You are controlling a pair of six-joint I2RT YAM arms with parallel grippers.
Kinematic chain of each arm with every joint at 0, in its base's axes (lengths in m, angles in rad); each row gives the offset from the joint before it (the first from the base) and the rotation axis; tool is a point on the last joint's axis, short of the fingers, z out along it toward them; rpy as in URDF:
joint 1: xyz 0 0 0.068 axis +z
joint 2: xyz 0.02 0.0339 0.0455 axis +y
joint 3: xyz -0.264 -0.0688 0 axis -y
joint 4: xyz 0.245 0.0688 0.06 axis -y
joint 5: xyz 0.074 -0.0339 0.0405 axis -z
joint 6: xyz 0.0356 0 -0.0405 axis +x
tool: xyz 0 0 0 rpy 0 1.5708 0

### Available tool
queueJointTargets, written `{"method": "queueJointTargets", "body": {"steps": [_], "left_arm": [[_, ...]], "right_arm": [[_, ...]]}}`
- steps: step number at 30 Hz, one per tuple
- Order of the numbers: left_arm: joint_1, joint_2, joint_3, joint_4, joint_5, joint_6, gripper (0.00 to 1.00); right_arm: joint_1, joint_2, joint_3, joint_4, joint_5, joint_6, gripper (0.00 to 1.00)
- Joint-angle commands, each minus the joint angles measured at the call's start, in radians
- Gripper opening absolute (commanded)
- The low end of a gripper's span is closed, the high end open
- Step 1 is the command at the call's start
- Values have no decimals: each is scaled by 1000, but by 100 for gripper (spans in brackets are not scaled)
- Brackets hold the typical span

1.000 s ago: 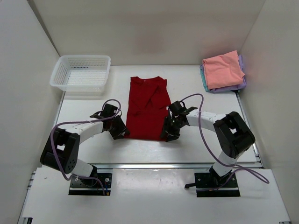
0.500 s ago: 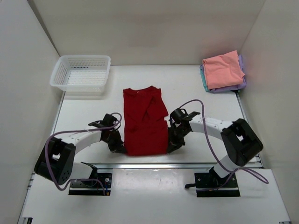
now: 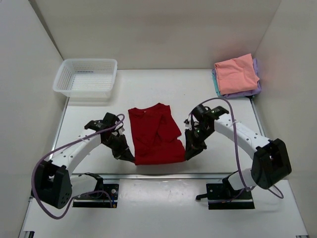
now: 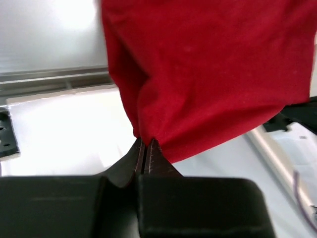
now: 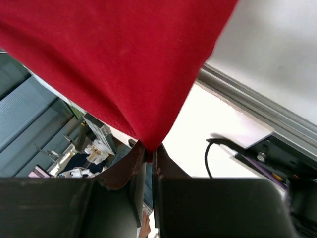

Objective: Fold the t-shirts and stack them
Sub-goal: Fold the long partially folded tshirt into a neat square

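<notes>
The right gripper carries the dark red t-shirt's hem outward over its shoulder nearer the stack [image 3: 164,108] next and releases it. Both hem corners are pinched and the collar end lies outward.
The dark red t-shirt [image 3: 154,134] lies lengthwise mid-table, its near hem lifted off the table. My left gripper [image 3: 130,156] is shut on the hem's left corner [image 4: 144,136]. My right gripper [image 3: 190,152] is shut on the hem's right corner [image 5: 148,144]. In both wrist views the red cloth hangs from the pinched jaws. A stack of folded shirts, salmon pink [image 3: 236,73] on top of lavender [image 3: 255,90] and teal [image 3: 214,82], sits at the back right corner.
A white mesh basket [image 3: 86,78] stands at the back left. White walls close in the table on three sides. A metal rail [image 3: 163,175] runs along the table's near edge, just behind the arm bases.
Both grippers have pulled the red shirt's near hem towards the near edge and raised it. The shirt has slid nearer, and both arms have swung outward.
</notes>
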Motion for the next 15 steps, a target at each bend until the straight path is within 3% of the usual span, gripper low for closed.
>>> {"method": "queueJointTargets", "body": {"steps": [1,9,15], "left_arm": [[50,70,122,-57,-13,23,0],[171,263,357,-4,-13,26,0],[208,416,483,169,-2,-64,0]], "right_arm": [[-48,81,185,-190,38,-136,0],[-119,363,549,-189,41,-141,0],[-161,631,976,-143,3,-75,0]]}}
